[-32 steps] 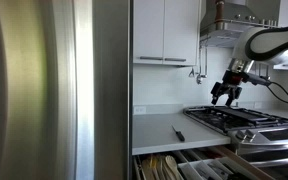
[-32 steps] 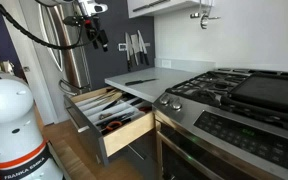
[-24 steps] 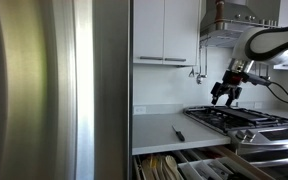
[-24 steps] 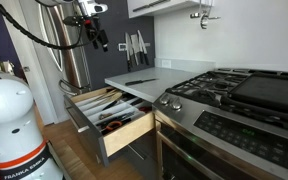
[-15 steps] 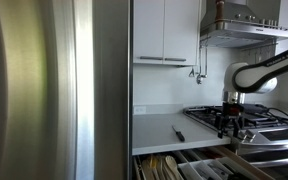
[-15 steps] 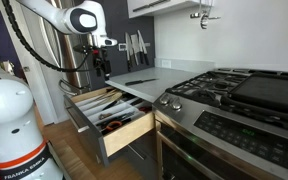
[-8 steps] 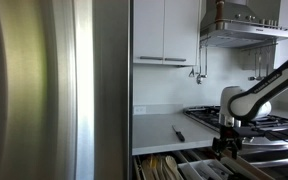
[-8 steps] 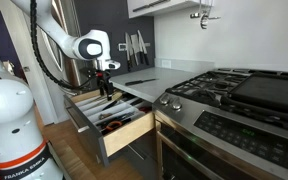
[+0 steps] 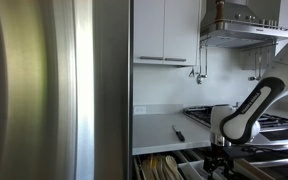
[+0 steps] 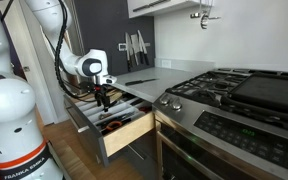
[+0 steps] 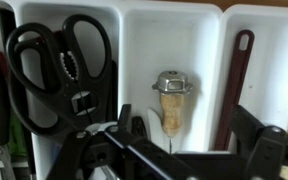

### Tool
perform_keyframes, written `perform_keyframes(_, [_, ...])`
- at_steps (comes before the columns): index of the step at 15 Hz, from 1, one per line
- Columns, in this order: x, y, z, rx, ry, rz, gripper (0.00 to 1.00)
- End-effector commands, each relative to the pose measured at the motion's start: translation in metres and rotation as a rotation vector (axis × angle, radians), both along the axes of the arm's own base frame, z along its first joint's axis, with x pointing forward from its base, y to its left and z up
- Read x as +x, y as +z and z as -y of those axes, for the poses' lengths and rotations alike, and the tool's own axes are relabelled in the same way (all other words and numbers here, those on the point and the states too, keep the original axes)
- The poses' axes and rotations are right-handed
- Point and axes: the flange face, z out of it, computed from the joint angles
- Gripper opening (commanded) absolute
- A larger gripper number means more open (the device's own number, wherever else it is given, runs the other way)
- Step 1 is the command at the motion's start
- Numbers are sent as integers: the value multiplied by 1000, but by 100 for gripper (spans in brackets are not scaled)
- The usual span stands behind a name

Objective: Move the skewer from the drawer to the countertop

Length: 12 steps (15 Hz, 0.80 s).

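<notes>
My gripper will go down to the skewer in the drawer's white section, onto the beige stem beside its metal cap [image 11: 172,109].
The drawer [image 10: 124,133] stands pulled out below the countertop [image 10: 156,76]; it also shows in an exterior view [image 9: 174,166]. My gripper [image 10: 104,100] hangs low over the drawer's compartments and also shows in an exterior view [image 9: 218,163]. In the wrist view the gripper [image 11: 184,140] is open and empty, its fingers either side of a white compartment. In that compartment lies what looks like the skewer [image 11: 170,105]: a pale, thick, metal-capped end with a very thin pin running down behind my fingers.
Black scissors [image 11: 54,65] lie in the left compartment and a long dark red utensil [image 11: 234,85] in the right. A short dark item [image 9: 179,133] lies on the countertop. The gas hob [image 10: 234,90] is beside the counter, and a steel fridge [image 9: 54,90] stands close.
My arm has come down from high near the hob and counter to just above the open drawer. The gripper has stayed open and empty.
</notes>
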Motion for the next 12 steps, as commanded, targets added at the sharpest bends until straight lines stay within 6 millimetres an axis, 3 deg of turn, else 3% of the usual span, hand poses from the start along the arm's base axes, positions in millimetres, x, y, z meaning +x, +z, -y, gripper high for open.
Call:
perform_keyframes(1, [2,0,-1,1,0,-2,100])
perform_keyframes(6, [4,1,-2,4,0,2,100])
perform_keyframes(11, [16,-10,-3,9,21,20,100])
perform_keyframes(12, [17,-13,-3,12,19,21,94])
